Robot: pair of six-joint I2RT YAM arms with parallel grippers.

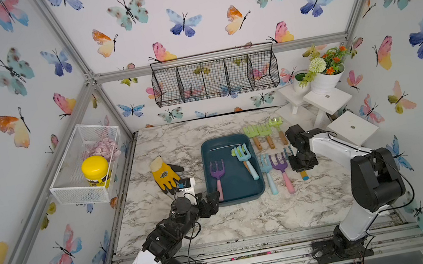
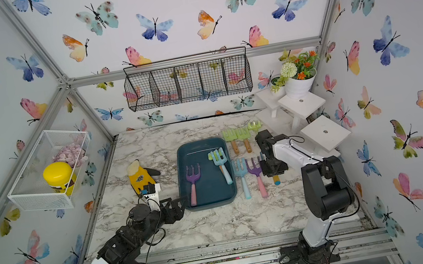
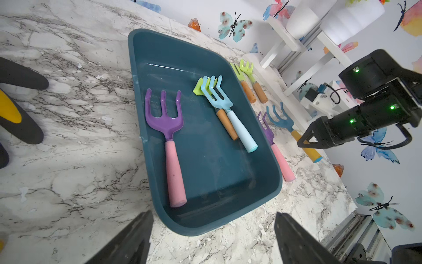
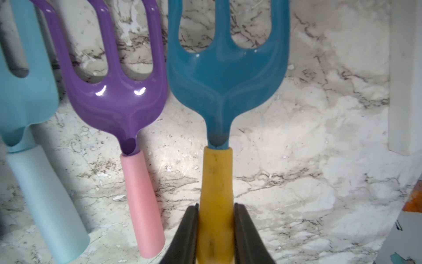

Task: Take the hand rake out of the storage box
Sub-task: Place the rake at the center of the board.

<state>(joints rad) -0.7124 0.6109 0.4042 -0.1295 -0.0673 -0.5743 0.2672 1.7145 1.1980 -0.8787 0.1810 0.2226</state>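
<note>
The bare marble beside the pink-handled purple rake is clear, so my right gripper should next put the dark blue rake down there and let go of its yellow handle.
The dark teal storage box [image 1: 206,168] [image 2: 181,172] [image 3: 137,91] lies mid-table. Inside it are a purple hand rake with a pink handle [image 1: 217,175] [image 3: 170,146] and a light blue rake [image 1: 246,158] [image 3: 230,114] lying over a green one with an orange handle [image 3: 225,124]. My left gripper [image 1: 213,199] [image 3: 213,237] is open and empty at the box's near left corner. My right gripper [image 1: 301,165] [image 4: 215,228] is to the right of the box. It is shut on the yellow handle of a dark blue rake [image 4: 226,75], low over the marble.
Right of the box lie a light blue rake [image 1: 268,172], a purple one [image 1: 282,170] and three green ones [image 1: 264,132]. A yellow glove [image 1: 165,175] lies left of the box. On the walls are a white mesh basket [image 1: 68,188] and a black wire basket [image 1: 215,76]; a white plant stand [image 1: 327,101] is back right.
</note>
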